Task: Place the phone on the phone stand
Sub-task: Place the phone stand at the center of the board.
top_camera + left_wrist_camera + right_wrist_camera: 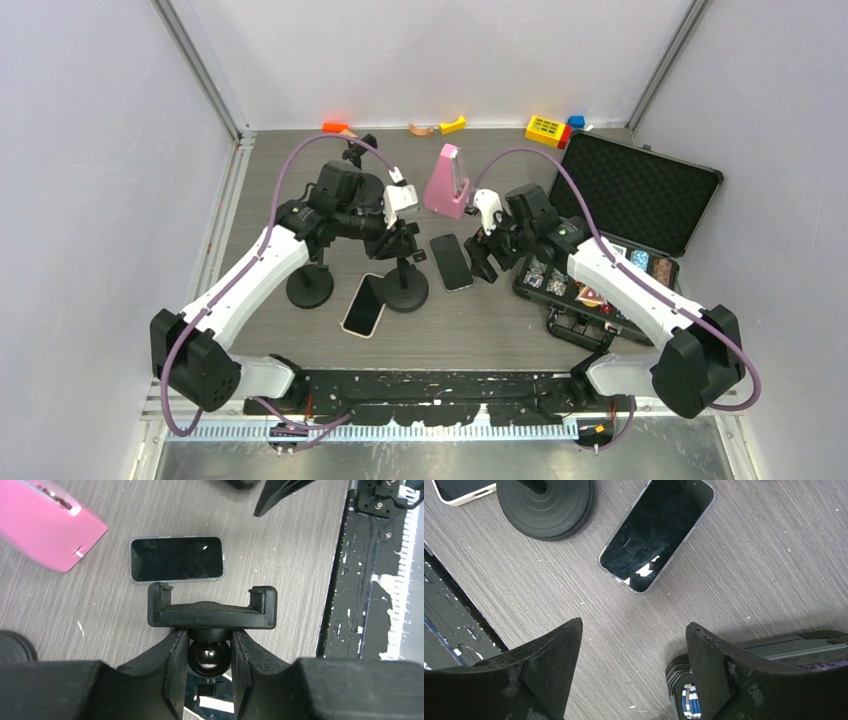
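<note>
Next I will draw the ball joint point(209, 656) with my left gripper back toward my base with a turn, then open, as the stand's near side has bare table.
A dark phone point(451, 262) point(176, 559) point(656, 532) lies flat, screen up, mid-table. A second phone in a pale case point(363, 305) point(461, 490) lies to its left. Between them stands the black phone stand point(405, 288) on a round base point(546, 505), its empty clamp point(212, 607) at the top. My left gripper point(401, 238) point(209, 647) is shut on the stand's ball joint point(209, 656) just under the clamp. My right gripper point(486, 256) point(634, 630) hangs open and empty over bare table, just right of the dark phone.
A second round black base point(310, 287) stands left of the stand. A pink wedge-shaped block point(447, 183) point(42, 527) sits behind the phones. An open black case point(630, 215) point(774, 647) with small parts fills the right side. Small coloured toys point(547, 129) line the back edge.
</note>
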Available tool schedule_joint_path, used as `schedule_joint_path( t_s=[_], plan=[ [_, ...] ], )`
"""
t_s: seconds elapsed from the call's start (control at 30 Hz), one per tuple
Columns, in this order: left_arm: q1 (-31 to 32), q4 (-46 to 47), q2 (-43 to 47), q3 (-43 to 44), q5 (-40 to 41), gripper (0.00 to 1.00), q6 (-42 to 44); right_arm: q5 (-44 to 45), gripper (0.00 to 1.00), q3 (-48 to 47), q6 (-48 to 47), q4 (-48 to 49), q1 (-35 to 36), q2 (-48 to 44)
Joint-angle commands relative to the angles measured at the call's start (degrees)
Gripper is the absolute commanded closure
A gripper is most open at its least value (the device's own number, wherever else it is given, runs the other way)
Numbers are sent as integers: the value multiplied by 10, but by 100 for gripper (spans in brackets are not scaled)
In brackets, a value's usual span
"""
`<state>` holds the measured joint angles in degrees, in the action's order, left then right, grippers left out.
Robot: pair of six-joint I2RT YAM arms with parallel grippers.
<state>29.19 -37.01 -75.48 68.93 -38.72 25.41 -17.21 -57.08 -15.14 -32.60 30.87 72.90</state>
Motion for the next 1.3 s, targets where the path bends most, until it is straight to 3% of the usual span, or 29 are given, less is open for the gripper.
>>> schedule_joint_path(
  t_s=[0.0,0.37,0.6,0.97,1.27],
  plan=[
    [11,26,22,-3,-111,100,13,-10,19,0,-5,21,-2,0],
    [44,-13,25,6,-137,100,85,-2,19,9,1,33,-2,-2],
    [46,-49,19,-6,-106,100,196,4,19,13,5,37,-2,-1],
    [43,-186,-32,53,-42,100,453,21,19,18,13,50,-2,10],
    [17,-214,-53,55,-74,100,539,42,18,20,68,95,-2,40]
  ],
)
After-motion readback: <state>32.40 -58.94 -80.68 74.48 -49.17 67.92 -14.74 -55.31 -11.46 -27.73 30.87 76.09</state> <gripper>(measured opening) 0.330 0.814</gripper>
